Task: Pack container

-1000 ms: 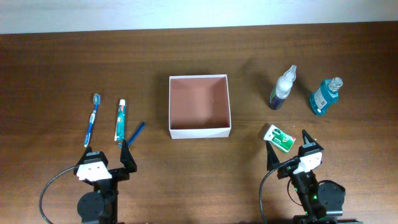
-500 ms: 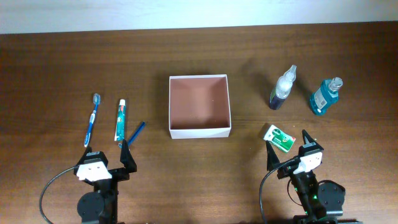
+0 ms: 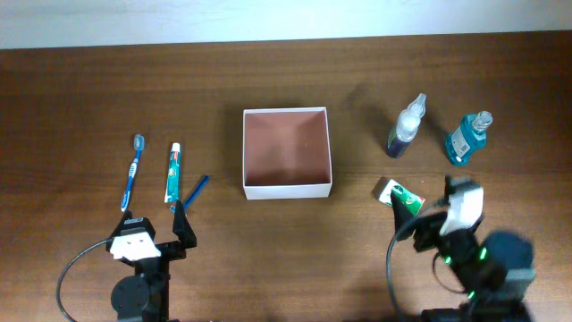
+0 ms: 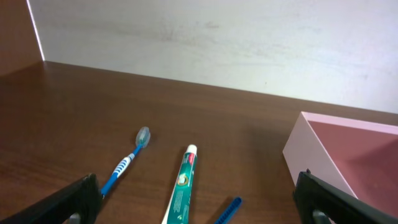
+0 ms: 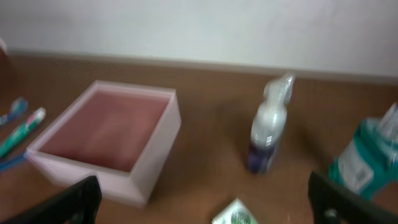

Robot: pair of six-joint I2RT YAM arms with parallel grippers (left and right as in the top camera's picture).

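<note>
The pale translucent cap (image 3: 417, 105) (image 5: 282, 88) tops the upright spray bottle outward of my right gripper, so my right gripper reaches outward and tips its fingers down over it next.
The container (image 3: 288, 190), a square white box with a reddish-brown inside, sits mid-table with nothing in it; it also shows in the left wrist view (image 4: 303, 155) and the right wrist view (image 5: 157, 152). My left gripper (image 3: 152, 215) is open and holds nothing, just short of the toothpaste tube (image 3: 172, 173), blue toothbrush (image 3: 132, 170) and a small blue stick (image 3: 196, 190). My right gripper (image 3: 425, 217) is open and holds nothing, blurred, above the green-and-white packet (image 3: 399, 195). In its own view (image 5: 208, 205) the jaws stand wide apart.
A clear spray bottle with a dark base (image 3: 407, 127) and a teal mouthwash bottle (image 3: 467, 137) stand right of the container. Both show in the right wrist view, bottle (image 5: 267, 130) and mouthwash (image 5: 367, 155). A pale wall runs along the far table edge.
My right arm has moved up and to the right, and is blurred with motion. The left arm and all objects stay where they were.
</note>
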